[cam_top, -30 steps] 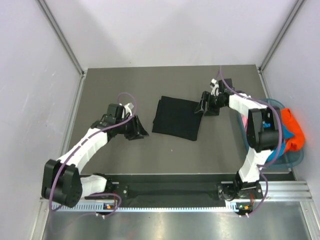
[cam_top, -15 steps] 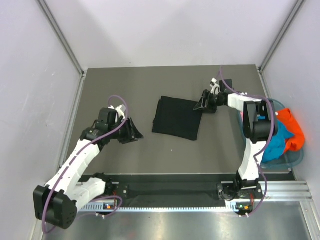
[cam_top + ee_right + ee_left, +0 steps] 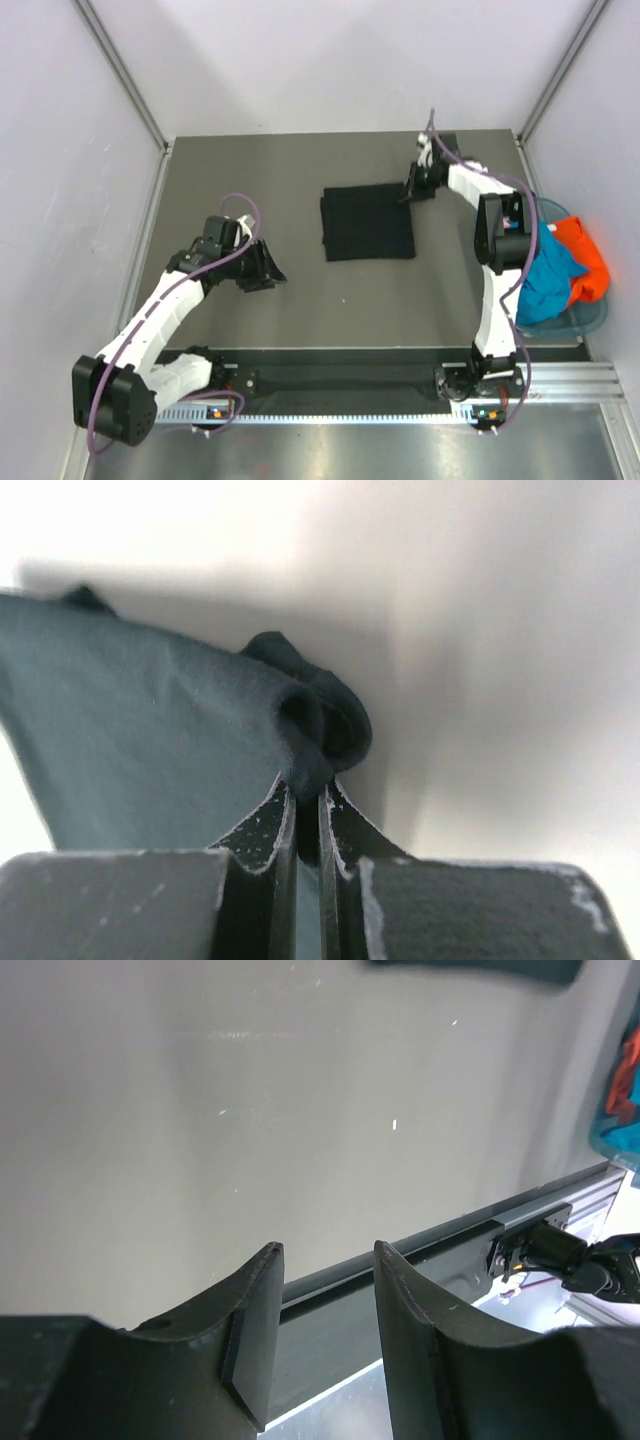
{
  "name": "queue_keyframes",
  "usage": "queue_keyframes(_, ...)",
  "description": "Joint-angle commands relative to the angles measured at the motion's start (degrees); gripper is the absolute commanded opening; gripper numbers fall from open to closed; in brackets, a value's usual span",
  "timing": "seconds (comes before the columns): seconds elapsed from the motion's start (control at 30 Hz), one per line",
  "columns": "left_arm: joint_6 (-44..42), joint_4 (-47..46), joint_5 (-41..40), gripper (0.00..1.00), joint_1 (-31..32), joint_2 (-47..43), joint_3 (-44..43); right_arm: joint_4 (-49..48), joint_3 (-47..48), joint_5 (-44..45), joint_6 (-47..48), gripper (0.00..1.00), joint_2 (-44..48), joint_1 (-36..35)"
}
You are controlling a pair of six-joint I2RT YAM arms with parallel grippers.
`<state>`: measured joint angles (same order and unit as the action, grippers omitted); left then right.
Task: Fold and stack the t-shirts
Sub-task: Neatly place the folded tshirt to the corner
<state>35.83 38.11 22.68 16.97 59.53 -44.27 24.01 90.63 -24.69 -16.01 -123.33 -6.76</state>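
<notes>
The shirt goes outward with my right gripper to the table's bare far corner next and is released there, as that corner lies to this gripper's right in the top view.
A folded black t-shirt [image 3: 367,222] lies flat mid-table. My right gripper [image 3: 410,190] is at its far right corner and shut on a bunched fold of the black cloth [image 3: 300,730], which bulges just past the right gripper's [image 3: 308,792] tips. My left gripper [image 3: 272,268] hovers to the left of the shirt, well apart from it; the left wrist view shows this gripper [image 3: 325,1260] open with nothing between its fingers. Teal-blue [image 3: 548,280] and orange [image 3: 583,255] t-shirts sit heaped in the basket [image 3: 590,318].
The translucent blue-green basket stands at the table's right edge, beside the right arm. A metal rail [image 3: 350,375] runs along the near edge, also ahead of the left gripper as the rail [image 3: 450,1235]. Walls close in the table on three sides.
My right gripper has shut on the black shirt's corner and pulled it toward the far right, squaring the shirt up. The left gripper drew back slightly, staying open.
</notes>
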Motion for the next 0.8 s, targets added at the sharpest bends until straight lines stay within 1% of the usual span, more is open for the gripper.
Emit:
queue_keyframes(0.0,0.2,1.09,1.84,0.47,0.08,0.85,-0.91,12.44,16.47,17.73,15.0,0.0,-1.72,1.22)
queue_keyframes(0.03,0.2,1.35,2.02,0.46,0.08,0.85,-0.3,14.73,19.64,20.01,16.61,0.0,-2.61,2.36)
queue_keyframes(0.07,0.11,1.44,1.93,0.46,0.08,0.77,1.19,17.27,24.98,20.73,20.11,0.0,-3.4,2.89)
queue_keyframes(0.2,-0.06,2.06,1.85,0.46,0.08,1.55,3.75,18.62,34.33,24.32,26.72,0.0,-8.49,5.53)
queue_keyframes(0.37,-2.61,6.62,-1.14,0.46,0.08,6.03,-0.45,17.04,45.66,28.02,31.12,0.0,-14.74,11.06)
queue_keyframes(0.43,-2.61,7.59,-2.02,0.46,0.08,7.97,-1.43,13.88,46.83,27.77,32.35,0.0,-16.59,12.38)
queue_keyframes(0.53,-1.73,6.37,-2.2,0.46,0.08,10.08,-1.78,8.53,47.36,28.2,33.67,0.0,-17.82,14.32)
queue_keyframes(0.67,-1.64,7.15,-2.64,0.46,0.08,13.85,-4.23,3.7,49.29,32.59,36.4,0.0,-19.49,15.72)
queue_keyframes(0.77,-2.35,7.33,-3.08,0.46,0.08,16.23,-6.52,0.43,49.38,34.09,35.7,0.0,-19.67,16.96)
